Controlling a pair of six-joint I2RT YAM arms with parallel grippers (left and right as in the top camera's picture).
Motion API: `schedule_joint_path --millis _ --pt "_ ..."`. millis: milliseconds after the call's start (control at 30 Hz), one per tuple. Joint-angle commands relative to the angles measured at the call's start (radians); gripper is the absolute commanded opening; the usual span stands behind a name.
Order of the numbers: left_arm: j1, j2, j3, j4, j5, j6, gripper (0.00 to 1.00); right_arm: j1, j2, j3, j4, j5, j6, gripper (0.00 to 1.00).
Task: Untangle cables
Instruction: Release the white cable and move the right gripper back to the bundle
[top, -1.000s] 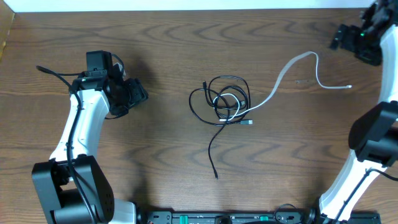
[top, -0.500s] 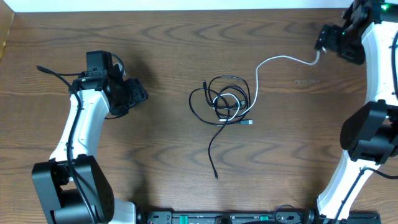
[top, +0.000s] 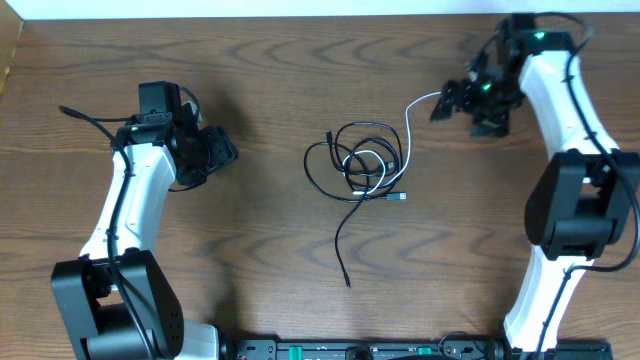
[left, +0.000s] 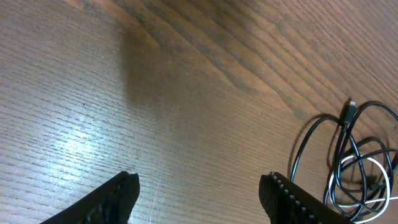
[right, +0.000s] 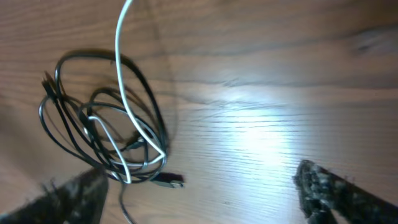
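The white cord (top: 408, 120) runs over the black loops beside the bundle, so my right gripper should next move down and to the left in the overhead view onto the cord there.
The cables (top: 365, 165) lie as a tangled loop bundle at the table's middle: black cords with a white cord (top: 408, 120) threaded through. The white cord arcs up and right toward my right gripper (top: 447, 100). I cannot tell whether it touches the gripper. One black tail (top: 345, 255) trails toward the front. My left gripper (top: 230, 152) is open and empty, well left of the bundle. The left wrist view shows its jaws (left: 199, 190) over bare wood, the bundle (left: 354, 168) at right. The right wrist view shows wide-open jaws (right: 202, 193), the bundle (right: 106, 124) ahead, and the white cord (right: 121, 56) rising out of frame.
A small plug (top: 397, 197) sticks out at the bundle's lower right and also shows in the right wrist view (right: 171, 180). The table's far edge (top: 300, 14) runs along the top. The arm bases stand at the front corners.
My right arm swung from the far right corner leftward toward the bundle. The white cord, earlier stretched out to the right, now curls back into a short arc near the right gripper. The left arm is still.
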Motion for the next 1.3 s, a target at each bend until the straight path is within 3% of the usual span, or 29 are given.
schedule_joint_path --millis 0,467,800,1033,1267 --pt "0.003 0.011 -0.008 0.0 -0.003 0.016 0.67 0.058 -0.017 -0.086 0.041 -0.047 -0.014 0.71" --pt "0.003 0.011 -0.008 0.0 -0.003 0.016 0.67 0.214 -0.017 -0.291 0.256 -0.007 0.006 0.61" --pt "0.003 0.011 -0.008 0.0 -0.003 0.016 0.67 0.234 -0.017 -0.316 0.348 0.133 0.14 0.38" --pt "0.003 0.011 -0.008 0.0 -0.003 0.016 0.67 0.234 -0.017 -0.317 0.393 0.13 0.206 0.34" --pt "0.003 0.011 -0.008 0.0 -0.003 0.016 0.67 0.238 -0.017 -0.321 0.383 0.13 0.245 0.22"
